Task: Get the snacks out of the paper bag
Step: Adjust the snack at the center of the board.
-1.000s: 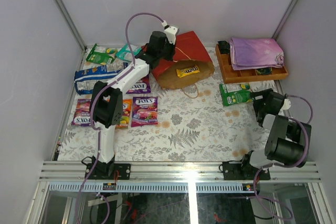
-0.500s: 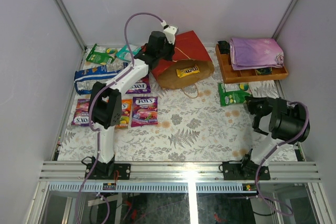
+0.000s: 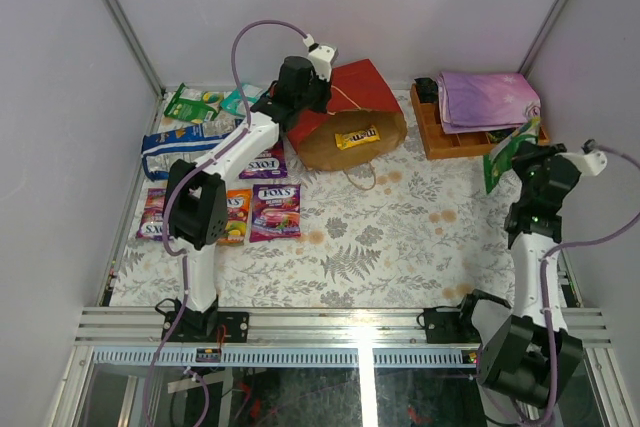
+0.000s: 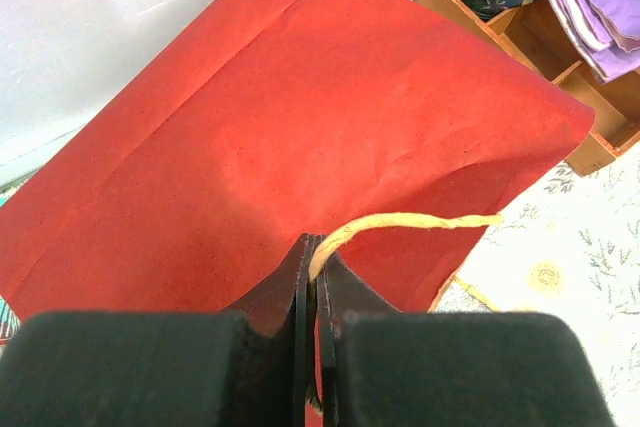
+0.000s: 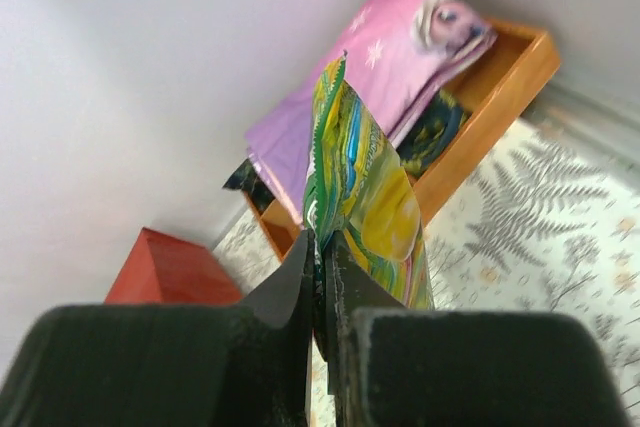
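Observation:
The green packet will go to the left in the top view next. My right gripper will carry it there and down onto the bare table between bag (image 3: 355, 97) opening and tray.
The red paper bag (image 3: 355, 97) lies on its side at the back of the table, its brown mouth facing me. A yellow bar (image 3: 357, 135) lies in that mouth. My left gripper (image 3: 324, 80) is shut on the bag's string handle (image 4: 420, 219), just above the red paper (image 4: 300, 117). My right gripper (image 3: 522, 154) is shut on the edge of a green and yellow packet (image 3: 500, 159) and holds it in the air in front of the tray. In the right wrist view the packet (image 5: 365, 187) stands up out of the closed jaws (image 5: 320, 247).
Several snack packets lie at the left: a green one (image 3: 190, 104), a blue-white one (image 3: 180, 144), a purple Fox's bag (image 3: 276, 209). A wooden tray (image 3: 440, 137) with a folded purple cloth (image 3: 487, 97) stands at the back right.
My right gripper closed on the green packet that lay on the table and lifted it up and to the right. The left arm and the bag have stayed put.

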